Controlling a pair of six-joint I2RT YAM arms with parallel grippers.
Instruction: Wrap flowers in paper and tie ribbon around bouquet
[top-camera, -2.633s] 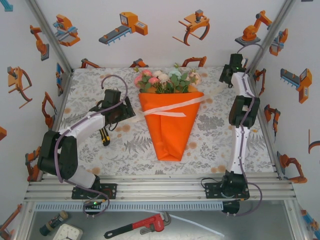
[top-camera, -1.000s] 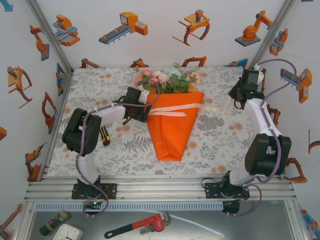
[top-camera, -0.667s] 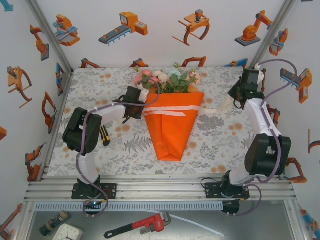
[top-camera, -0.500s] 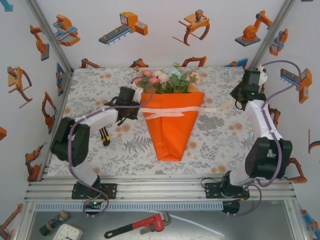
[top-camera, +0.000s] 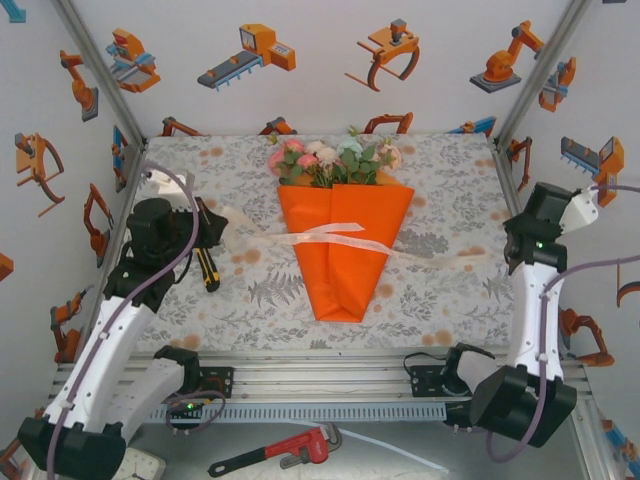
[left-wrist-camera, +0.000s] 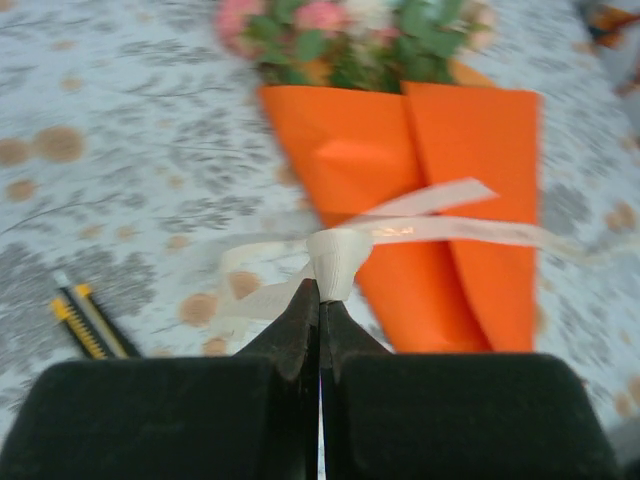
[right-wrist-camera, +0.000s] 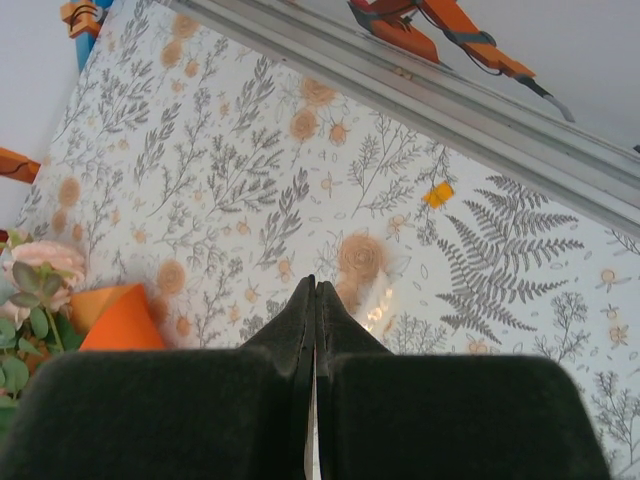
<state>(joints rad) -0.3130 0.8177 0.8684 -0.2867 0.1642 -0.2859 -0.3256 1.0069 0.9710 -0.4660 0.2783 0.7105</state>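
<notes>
The held end of the ribbon stretches away from the bouquet. My left gripper will next move toward the orange paper and let go of the ribbon beside the orange paper's nearest side edge (top-camera: 298, 246) (left-wrist-camera: 368, 270).
The bouquet lies mid-table: pink, white and green flowers (top-camera: 335, 160) top a cone of orange paper (top-camera: 340, 262). A cream ribbon (top-camera: 322, 237) crosses the cone and stretches out to both sides. My left gripper (top-camera: 210, 226) is left of the cone, shut on the ribbon's left end. In the left wrist view the gripper (left-wrist-camera: 320, 287) pinches a ribbon (left-wrist-camera: 338, 258) fold in front of the paper (left-wrist-camera: 450, 140) and flowers (left-wrist-camera: 350, 25). My right gripper (top-camera: 508, 260) is to the right, shut on nothing, clear of the other end. In the right wrist view the gripper (right-wrist-camera: 315, 286) is shut, a pale strip showing beyond its jaws.
A yellow-and-black hand tool (top-camera: 207, 270) lies on the floral tablecloth just below my left gripper, seen also as the tool (left-wrist-camera: 85, 320). The metal frame rail (right-wrist-camera: 420, 90) edges the table on the right. A red pipe wrench (top-camera: 290, 450) lies below the table's front rail.
My left gripper closed on the ribbon beside the cone and drew back left. The right arm swung outward and nearer. The ribbon now crosses the cone lower, pulled out to both sides.
</notes>
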